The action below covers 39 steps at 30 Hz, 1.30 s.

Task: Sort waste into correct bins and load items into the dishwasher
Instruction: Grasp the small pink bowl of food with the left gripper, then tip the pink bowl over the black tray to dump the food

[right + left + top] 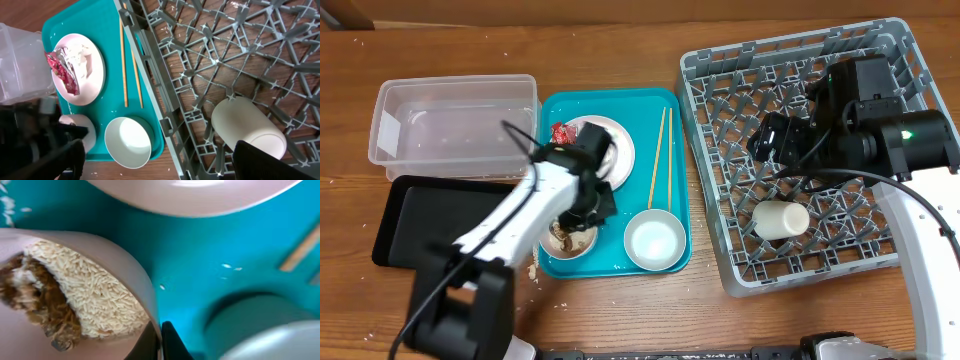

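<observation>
Rice and food lie inside the bowl, so next my left gripper needs to lift, tip the bowl over the black tray [432, 222], and return to release it on the serving tray [610, 98].
My left gripper [586, 205] [160, 341] is shut on the rim of a small white bowl [568, 241] [131, 267] on the teal serving tray [610, 98]. The bowl holds white rice [85, 295] and a brownish food lump [35, 300]. The round plate [617, 143] [85, 75] carries the red wrapper [560, 132] [62, 74] and a white paper scrap [76, 49]. The chopsticks [660, 155] [129, 65] and an empty white bowl [655, 240] [128, 141] also lie on the tray. My right gripper [775, 140] [167, 165] is open above the grey dish rack [720, 255] [165, 100]. The white cup [780, 218] [247, 127] lies on its side in the rack.
The clear tub [455, 125] stands at the far left, with the black tray [420, 215] in front of it, partly under my left arm. Loose rice grains [532, 270] lie on the wooden table by the serving tray's front left corner.
</observation>
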Tool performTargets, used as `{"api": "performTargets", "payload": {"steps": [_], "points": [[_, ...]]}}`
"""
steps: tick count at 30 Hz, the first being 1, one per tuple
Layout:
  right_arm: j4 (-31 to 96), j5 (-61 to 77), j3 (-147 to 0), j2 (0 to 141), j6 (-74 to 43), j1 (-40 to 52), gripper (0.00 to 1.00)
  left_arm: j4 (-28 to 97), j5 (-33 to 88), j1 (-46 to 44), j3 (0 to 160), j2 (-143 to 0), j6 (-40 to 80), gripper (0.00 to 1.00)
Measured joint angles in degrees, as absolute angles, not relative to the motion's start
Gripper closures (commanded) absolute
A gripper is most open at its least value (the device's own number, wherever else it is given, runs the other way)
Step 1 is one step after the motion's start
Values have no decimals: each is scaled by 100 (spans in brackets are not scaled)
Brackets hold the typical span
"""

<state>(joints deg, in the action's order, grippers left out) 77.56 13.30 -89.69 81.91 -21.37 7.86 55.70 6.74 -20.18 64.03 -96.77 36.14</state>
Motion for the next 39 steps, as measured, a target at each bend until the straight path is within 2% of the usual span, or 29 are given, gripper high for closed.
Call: {"api": "performTargets", "payload": {"steps": [4,8,11,12,15,19,23,28,33,36,39], "points": [[7760,1332,-8969,8191,-2134,788,4,5612,1778,-891,6412,-8938,3076,96],[7758,1330,-8969,8191,-2137,788,3,5706,3186,950,6451,-8466,2187,96],[7760,1330,-8969,8191,-2134,788,3,5732,4515,2427,6453,-8788,1481,96],[7765,1330,-8969,8191,-2139,786,3,5719,4711,2615,6453,-8901,1376,96],[7802,1330,-8969,8191,-2137,788,3,5655,6442,3564,6460,-9793,840,96],[7826,1330,-8969,8191,-2134,788,3,5754,7953,4003,6462,-10632,685,96],[7874,1330,-8969,8191,-2139,786,3,5859,8586,4056,6462,-10923,685,96],[7911,1328,-8969,8191,-2134,786,3,6495,8801,4056,6473,-10923,445,96],[7957,1330,-8969,8191,-2134,786,2,8735,8790,4125,6521,-10921,-1125,96],[7955,1330,-8969,8191,-2134,788,1,9087,8665,4755,6519,-10921,-2049,96],[7950,1330,-8969,8191,-2134,788,0,9054,8335,5402,6521,-10921,-2440,96]]}}
